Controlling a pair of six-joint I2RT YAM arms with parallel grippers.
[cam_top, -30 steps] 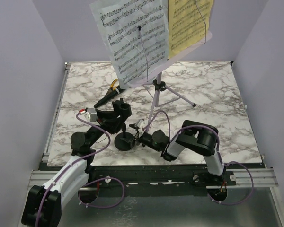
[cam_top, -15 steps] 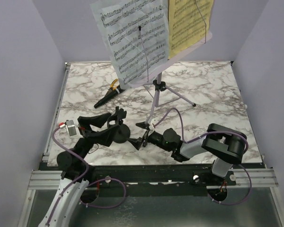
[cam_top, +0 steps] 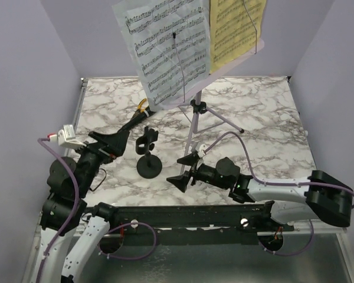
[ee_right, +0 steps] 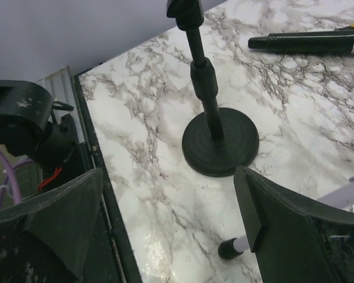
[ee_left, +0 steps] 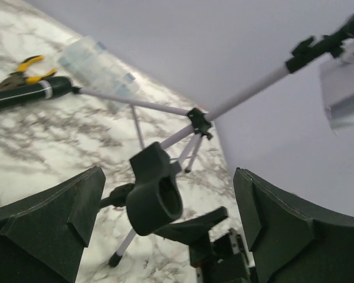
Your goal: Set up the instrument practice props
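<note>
The left gripper will next move outward, tilt downward and lower its fingers on both sides of the black microphone's slim near end (cam_top: 130,124), because that end is clear of the pliers and tripod (cam_top: 199,107).
The lilac music stand (cam_top: 252,54) rises on its thin tripod (cam_top: 199,107) at mid-table, carrying a white sheet-music page (cam_top: 165,47) and a yellow one (cam_top: 233,29). A black microphone (cam_top: 133,122) lies flat to the tripod's left. The short mic stand (cam_top: 148,169) stands upright on its round base, its clip (ee_left: 155,191) empty. My left gripper (cam_top: 115,147) is open, left of the mic stand and apart from it. My right gripper (cam_top: 180,171) is open to its right, also clear of it. The base (ee_right: 220,141) shows ahead of the right fingers.
Yellow-handled pliers (cam_top: 143,106) lie beside the microphone's far end. A clear plastic box (ee_left: 94,65) sits behind them near the back wall. One tripod foot (ee_right: 230,247) rests close to my right finger. Lilac walls enclose the marble table (cam_top: 265,135) on three sides.
Both grippers were at the mic stand, then opened and drew back, the left one leftward and the right one rightward. The mic stand now stands alone.
</note>
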